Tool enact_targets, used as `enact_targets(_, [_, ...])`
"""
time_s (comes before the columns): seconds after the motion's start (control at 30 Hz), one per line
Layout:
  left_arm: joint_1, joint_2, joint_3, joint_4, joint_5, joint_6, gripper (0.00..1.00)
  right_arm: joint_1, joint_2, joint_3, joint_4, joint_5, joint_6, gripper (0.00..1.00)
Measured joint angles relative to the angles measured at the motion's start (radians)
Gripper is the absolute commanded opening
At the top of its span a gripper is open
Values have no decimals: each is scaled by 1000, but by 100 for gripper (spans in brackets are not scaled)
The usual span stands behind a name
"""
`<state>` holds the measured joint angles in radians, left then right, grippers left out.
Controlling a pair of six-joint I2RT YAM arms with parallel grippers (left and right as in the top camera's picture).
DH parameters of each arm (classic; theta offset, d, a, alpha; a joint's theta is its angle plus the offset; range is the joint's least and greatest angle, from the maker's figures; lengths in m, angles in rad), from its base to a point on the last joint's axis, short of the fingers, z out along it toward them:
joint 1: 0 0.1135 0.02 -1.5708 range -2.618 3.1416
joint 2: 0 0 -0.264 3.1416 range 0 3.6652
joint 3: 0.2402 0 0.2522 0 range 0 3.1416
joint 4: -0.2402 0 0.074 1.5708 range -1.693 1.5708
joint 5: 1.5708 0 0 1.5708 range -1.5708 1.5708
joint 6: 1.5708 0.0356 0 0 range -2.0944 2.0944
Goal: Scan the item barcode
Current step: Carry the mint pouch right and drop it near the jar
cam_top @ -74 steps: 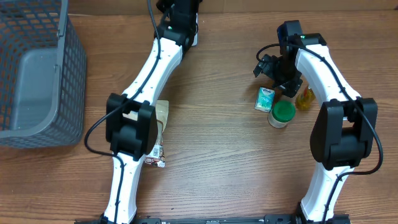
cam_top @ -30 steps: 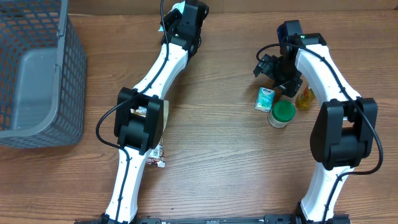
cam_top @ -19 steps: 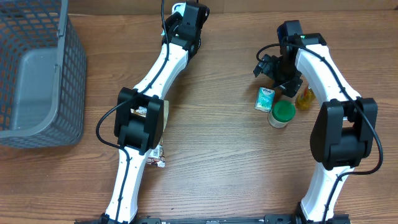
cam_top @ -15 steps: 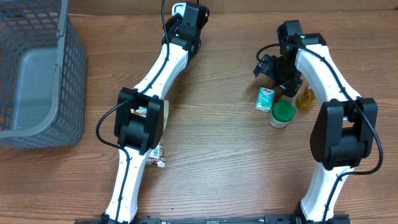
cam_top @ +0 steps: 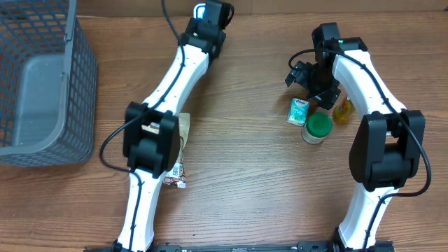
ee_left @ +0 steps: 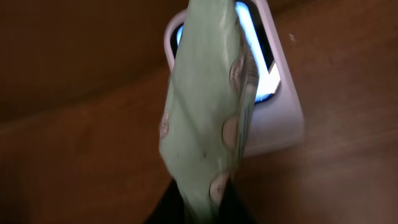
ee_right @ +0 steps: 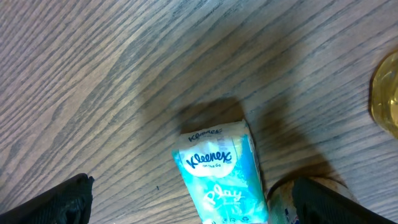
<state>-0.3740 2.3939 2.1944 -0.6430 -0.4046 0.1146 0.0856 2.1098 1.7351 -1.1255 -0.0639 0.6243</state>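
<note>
The packet swings back and to the left gripper's right in the overhead view next, to bare tabletop (cam_top: 281,137) beside the tissue pack, where my left gripper releases it.
In the left wrist view a pale green packet (ee_left: 205,118) with round printed pictures hangs from my left gripper (ee_left: 202,208), which is shut on its lower end. The packet is right in front of a white scanner (ee_left: 283,118) whose window glows blue. From overhead my left gripper (cam_top: 210,17) is at the table's far edge, the scanner's blue light (cam_top: 199,10) shows beside it, and the wrist hides the packet. No barcode is visible. My right gripper (cam_top: 306,78) stands open above a Kleenex tissue pack (ee_right: 221,180), not touching it.
Beside the tissue pack (cam_top: 298,110) stand a green-lidded jar (cam_top: 318,128) and a yellow bottle (cam_top: 343,110). A grey mesh basket (cam_top: 42,84) fills the left side. Flat packets (cam_top: 180,140) lie under my left arm's elbow.
My left arm has lowered its gripper, and its elbow has moved slightly right. The scanner's blue glow now shows more strongly. The right arm has not moved.
</note>
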Motion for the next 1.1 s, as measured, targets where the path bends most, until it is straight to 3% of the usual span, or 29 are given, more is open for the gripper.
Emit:
enact_targets(0.27, [5, -274, 22, -493, 355, -330, 4, 0, 0, 0, 0, 0, 0, 100])
enact_targets(0.43, [-7, -299, -10, -657, 492, -467, 4, 0, 0, 0, 1, 0, 0, 100])
enact_targets(0.6, [-55, -276, -202, -582, 587, -569, 4, 0, 0, 0, 0, 0, 0, 100])
enact_targets(1.0, [-240, -254, -565, -124, 784, -774, 8, 0, 0, 0, 0, 0, -1, 100])
enact_targets(1.1, [-282, -254, -607, -51, 799, -829, 16, 0, 0, 0, 1, 0, 0, 100])
